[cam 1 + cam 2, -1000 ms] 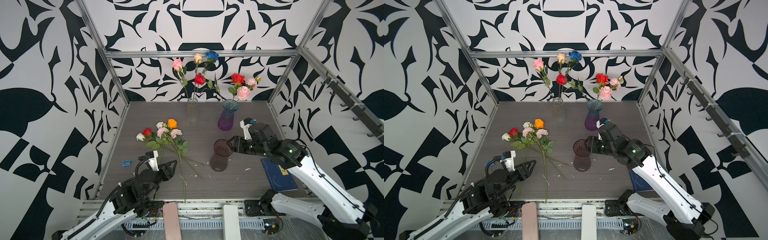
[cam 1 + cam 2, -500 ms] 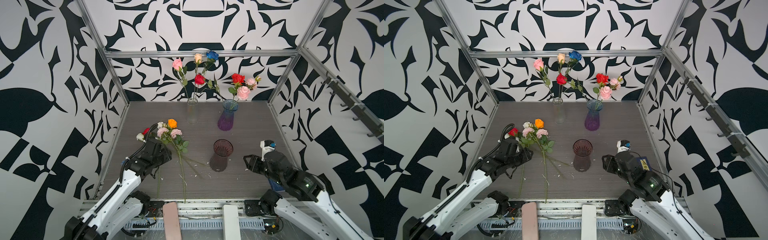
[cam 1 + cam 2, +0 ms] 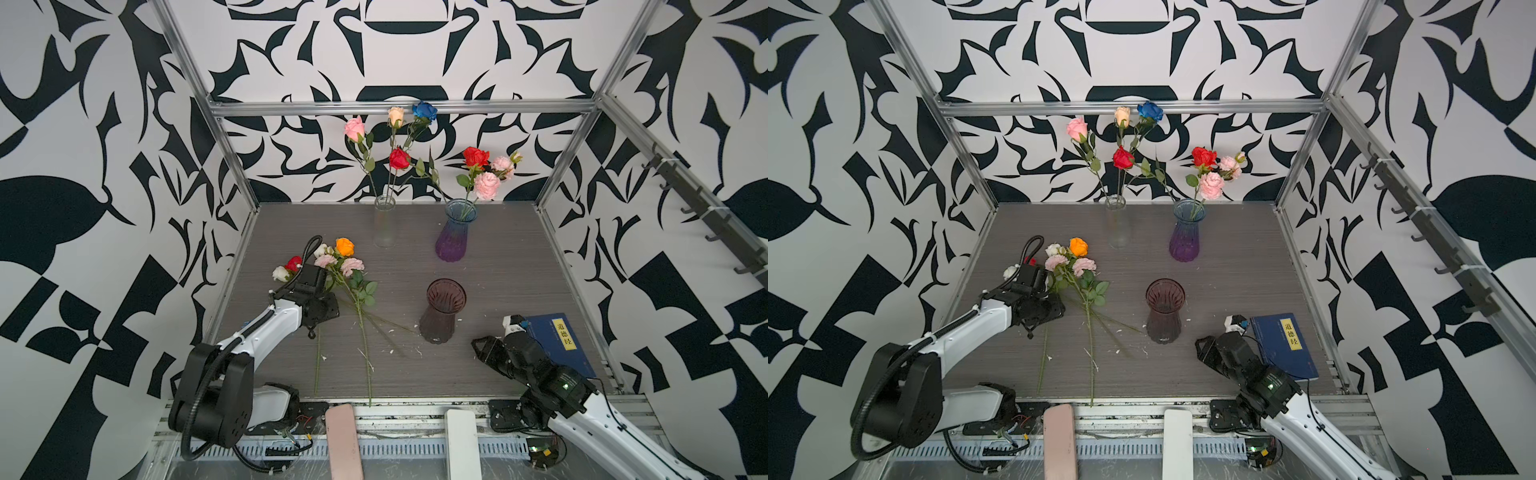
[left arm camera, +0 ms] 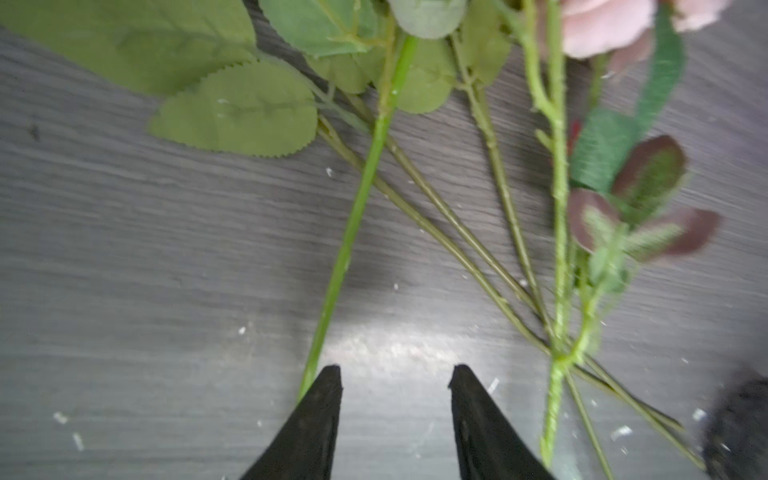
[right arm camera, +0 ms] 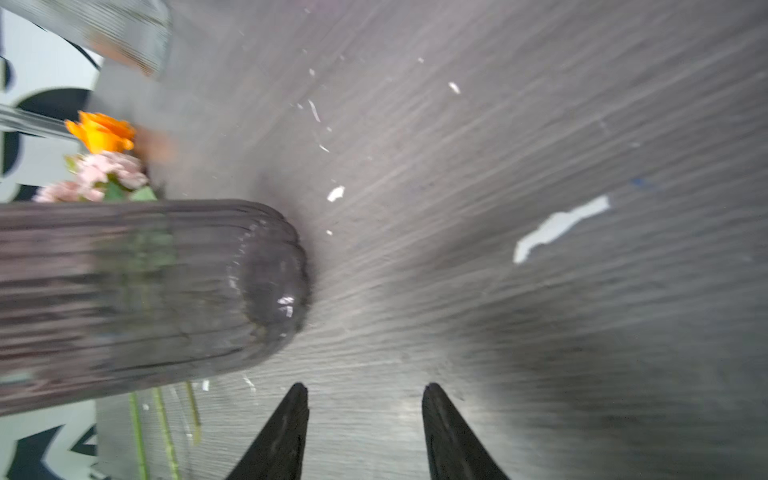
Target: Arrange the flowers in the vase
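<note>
My left gripper moves outward next, toward the flower heads, and lowers its fingers astride the bare green stem (image 4: 345,252), since it lies below, just outside one finger here but in line with the gap between them farther out.
The flowers (image 3: 341,259) lie in a loose bunch on the table's left, with orange, pink, red and white heads and stems running toward the front edge. My left gripper (image 3: 316,326) hangs over those stems (image 4: 353,224) and is open (image 4: 395,374). Nothing is between its fingers; one bright green stem runs past the outside of one fingertip (image 4: 328,386). The dark ribbed glass vase (image 3: 444,309) stands upright and empty mid-table. My right gripper (image 3: 478,348) is open (image 5: 365,390) near the front right, apart from the vase (image 5: 166,291).
At the back stand a clear vase (image 3: 384,224) and a blue-purple vase (image 3: 453,237), each holding flowers. A blue book (image 3: 557,340) lies beside my right arm. A pink bar (image 3: 343,440) and a white bar (image 3: 461,440) sit at the front edge. Patterned walls close in three sides.
My left arm has swung from the front left out over the flower stems. My right arm has drawn back from beside the dark vase to the front right. Both pairs of jaws have narrowed a little.
</note>
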You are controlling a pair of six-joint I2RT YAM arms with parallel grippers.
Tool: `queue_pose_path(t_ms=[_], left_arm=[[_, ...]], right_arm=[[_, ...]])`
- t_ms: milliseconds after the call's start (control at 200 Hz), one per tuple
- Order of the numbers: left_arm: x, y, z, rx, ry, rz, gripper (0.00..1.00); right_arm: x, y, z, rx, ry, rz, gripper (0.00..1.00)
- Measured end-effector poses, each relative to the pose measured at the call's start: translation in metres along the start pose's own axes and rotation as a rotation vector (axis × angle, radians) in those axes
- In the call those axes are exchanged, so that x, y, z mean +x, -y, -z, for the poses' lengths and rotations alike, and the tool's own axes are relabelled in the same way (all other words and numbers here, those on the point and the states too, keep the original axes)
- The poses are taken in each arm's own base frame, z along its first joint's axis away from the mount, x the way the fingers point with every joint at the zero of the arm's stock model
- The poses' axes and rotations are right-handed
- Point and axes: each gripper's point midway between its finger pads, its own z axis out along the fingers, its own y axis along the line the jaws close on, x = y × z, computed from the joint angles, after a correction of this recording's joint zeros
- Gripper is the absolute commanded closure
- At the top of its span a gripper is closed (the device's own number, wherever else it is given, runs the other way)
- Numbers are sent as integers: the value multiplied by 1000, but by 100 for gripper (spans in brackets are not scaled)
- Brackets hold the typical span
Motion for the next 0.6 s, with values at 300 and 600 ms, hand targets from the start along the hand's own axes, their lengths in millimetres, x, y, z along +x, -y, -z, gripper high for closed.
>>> queue_pose_path(t_ms=[300,600], left_arm=[[-1,-16,-16,-89,-23,7,41],[-9,-14,-9,-81,8,18,41]], right_arm=[[-2,-8,-1,-47,14,-17,51],[-2,-8,-1,-61,19,-23,51]])
